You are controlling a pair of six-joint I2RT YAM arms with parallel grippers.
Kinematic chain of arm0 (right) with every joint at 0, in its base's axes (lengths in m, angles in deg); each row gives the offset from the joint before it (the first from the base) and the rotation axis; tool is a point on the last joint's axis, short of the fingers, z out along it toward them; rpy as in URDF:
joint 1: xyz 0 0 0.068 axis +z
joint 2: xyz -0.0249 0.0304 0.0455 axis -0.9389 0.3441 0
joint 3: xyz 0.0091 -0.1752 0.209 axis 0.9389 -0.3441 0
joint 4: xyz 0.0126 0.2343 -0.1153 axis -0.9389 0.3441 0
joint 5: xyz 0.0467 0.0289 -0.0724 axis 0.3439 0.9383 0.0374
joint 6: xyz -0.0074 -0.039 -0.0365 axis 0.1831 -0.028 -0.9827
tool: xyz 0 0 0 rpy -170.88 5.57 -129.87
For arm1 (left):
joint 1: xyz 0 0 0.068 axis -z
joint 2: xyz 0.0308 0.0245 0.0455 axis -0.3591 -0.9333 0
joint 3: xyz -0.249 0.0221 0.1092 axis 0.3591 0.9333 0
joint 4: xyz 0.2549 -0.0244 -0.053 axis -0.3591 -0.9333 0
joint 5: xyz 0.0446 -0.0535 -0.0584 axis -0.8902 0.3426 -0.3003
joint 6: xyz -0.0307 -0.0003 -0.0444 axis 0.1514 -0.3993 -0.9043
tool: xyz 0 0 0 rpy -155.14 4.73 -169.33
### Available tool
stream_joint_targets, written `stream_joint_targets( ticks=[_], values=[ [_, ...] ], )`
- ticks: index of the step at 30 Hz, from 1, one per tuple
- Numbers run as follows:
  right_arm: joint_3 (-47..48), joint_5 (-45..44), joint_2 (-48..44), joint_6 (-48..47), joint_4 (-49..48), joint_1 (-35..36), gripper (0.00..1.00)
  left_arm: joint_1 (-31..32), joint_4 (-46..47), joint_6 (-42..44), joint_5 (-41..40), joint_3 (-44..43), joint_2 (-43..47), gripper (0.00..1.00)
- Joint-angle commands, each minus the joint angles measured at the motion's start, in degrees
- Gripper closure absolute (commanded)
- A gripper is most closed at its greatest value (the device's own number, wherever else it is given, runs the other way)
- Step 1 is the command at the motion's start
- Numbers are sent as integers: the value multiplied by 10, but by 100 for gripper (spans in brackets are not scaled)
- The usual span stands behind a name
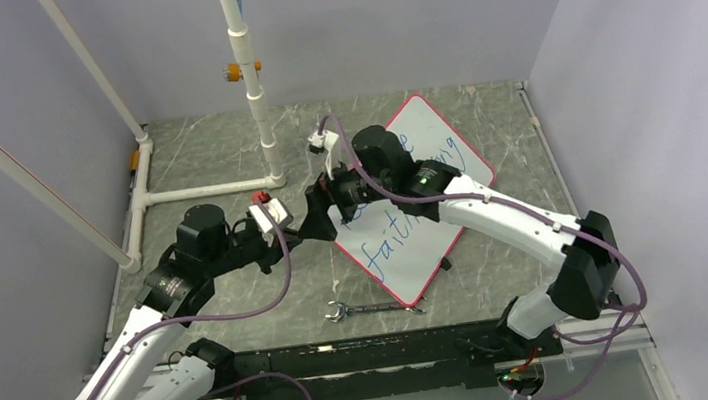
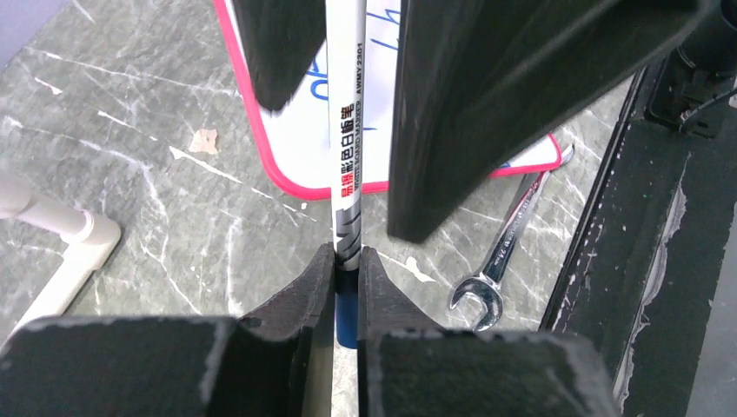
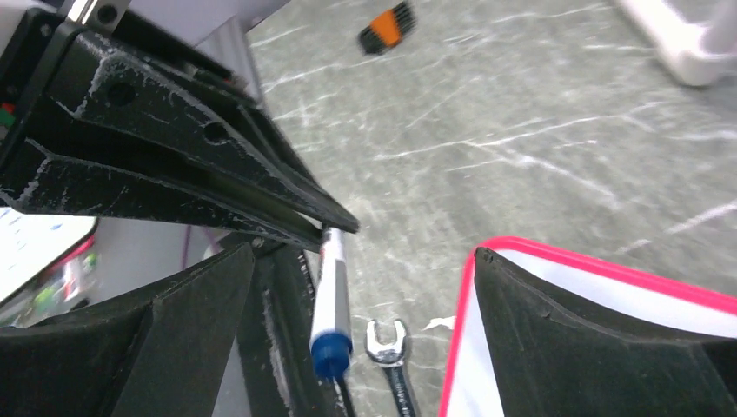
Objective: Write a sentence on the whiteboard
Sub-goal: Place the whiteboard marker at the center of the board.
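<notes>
The left gripper moves away from the open right gripper next. It then tilts downward and lowers the marker onto the marble table beside the whiteboard [image 1: 435,236].
The whiteboard [image 1: 435,236], white with a pink rim, lies tilted on the marble table right of centre. The sentence [image 1: 397,240] is blue handwriting in slanted lines, partly covered by the right arm. My left gripper [image 2: 348,256] is shut on a white marker [image 2: 346,130] near its blue end, just off the board's left corner. My right gripper [image 3: 365,256] stands wide open around the same marker [image 3: 332,295], its fingers [image 3: 591,347] clear of the barrel. In the top view the left gripper [image 1: 297,237] and right gripper [image 1: 342,201] meet at the board's left edge.
A steel wrench [image 1: 372,309] lies on the table below the board, near the black front rail [image 1: 378,353]. A white pipe frame [image 1: 258,100] stands at the back left. A small orange and black object [image 3: 387,26] lies further off on the table.
</notes>
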Motion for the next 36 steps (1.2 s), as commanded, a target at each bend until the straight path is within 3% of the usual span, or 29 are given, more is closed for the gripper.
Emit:
stream_joint_targets(
  ticks=[1, 6, 12, 18, 25, 36],
  values=[
    [32, -139, -62, 13, 11, -6, 0, 0, 25, -31, -35, -24, 12, 100],
    [6, -268, -131, 25, 10, -7, 0, 0, 12, -81, -125, -22, 4, 100],
    [-43, -352, -205, 31, -14, -11, 0, 0, -12, -185, -257, 0, 3, 100],
    [-57, -358, -216, 34, -12, -13, 0, 0, -8, -271, -327, 42, -10, 100],
    [-75, -366, -227, 43, -15, -14, 0, -1, -32, -356, -419, 52, -109, 100],
    [-96, -403, -256, 41, 3, -14, 0, -18, 32, -393, -436, 95, -187, 100]
  ],
)
